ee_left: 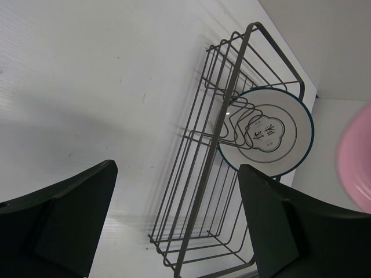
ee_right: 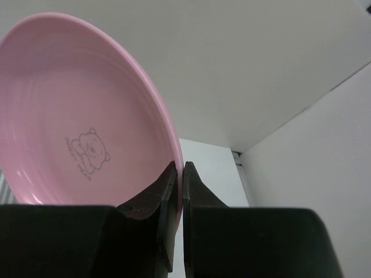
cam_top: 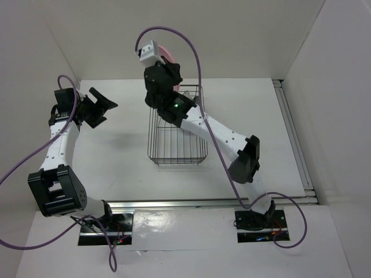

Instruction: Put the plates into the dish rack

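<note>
Next, my right gripper lowers into the rack's far end and releases the pink plate point(cam_top: 168, 53) among the wires beside the teal-rimmed plate, because those wires stand empty.
The black wire dish rack point(cam_top: 177, 134) stands mid-table; it also shows in the left wrist view point(ee_left: 214, 168). A plate with a dark teal rim and white underside point(ee_left: 266, 134) stands upright among its prongs near the far end. My right gripper point(cam_top: 164, 63) is raised over the rack's far end and is shut on the rim of the pink plate point(cam_top: 168, 53), which it holds on edge point(ee_right: 81, 116). The fingertips point(ee_right: 171, 174) pinch the rim. My left gripper point(cam_top: 107, 109) is open and empty, left of the rack. The white ringed plate and the glass plate are out of view.
White walls enclose the table at the back, left and right. A metal rail point(cam_top: 294, 139) runs along the table's right side and another point(cam_top: 214, 202) along its near edge. The right arm's forearm point(cam_top: 214, 130) crosses over the rack's right rim.
</note>
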Robot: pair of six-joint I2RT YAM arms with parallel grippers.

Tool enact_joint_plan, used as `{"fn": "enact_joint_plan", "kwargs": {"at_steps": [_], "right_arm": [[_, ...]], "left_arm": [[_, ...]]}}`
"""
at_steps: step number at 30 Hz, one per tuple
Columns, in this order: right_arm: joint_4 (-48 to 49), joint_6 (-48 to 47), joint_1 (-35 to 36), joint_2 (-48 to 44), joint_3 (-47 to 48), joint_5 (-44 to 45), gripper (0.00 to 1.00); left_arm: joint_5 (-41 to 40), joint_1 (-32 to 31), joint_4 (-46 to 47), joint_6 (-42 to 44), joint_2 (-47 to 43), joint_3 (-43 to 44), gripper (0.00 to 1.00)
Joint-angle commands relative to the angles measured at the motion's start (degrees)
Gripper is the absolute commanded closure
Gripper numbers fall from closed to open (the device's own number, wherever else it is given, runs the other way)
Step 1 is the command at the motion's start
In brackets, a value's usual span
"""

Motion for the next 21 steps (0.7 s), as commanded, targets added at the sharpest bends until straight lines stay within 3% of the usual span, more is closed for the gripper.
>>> {"fn": "enact_joint_plan", "kwargs": {"at_steps": [1, 5, 12, 21], "right_arm": [[-2.6, 2.6, -1.9, 2.8, -2.0, 3.5, 1.0], [1.5, 1.0, -2.5, 5.1, -2.7, 6.1, 1.0], [16.3, -10.5, -3.7, 8.2, -6.7, 12.8, 1.0], [25.0, -16.2, -4.2, 11.4, -5.6, 16.7, 1.0]], "left_arm": [[-1.2, 0.3, 1.0, 1.3, -2.0, 1.6, 0.0], [-3.4, 0.3, -1.0, 1.3, -1.5, 2.2, 0.0], [-4.5, 0.3, -1.8, 1.3, -0.9, 2.7, 0.0], [-3.4, 0.3, -1.8, 1.3, -0.4, 2.7, 0.0]]}}
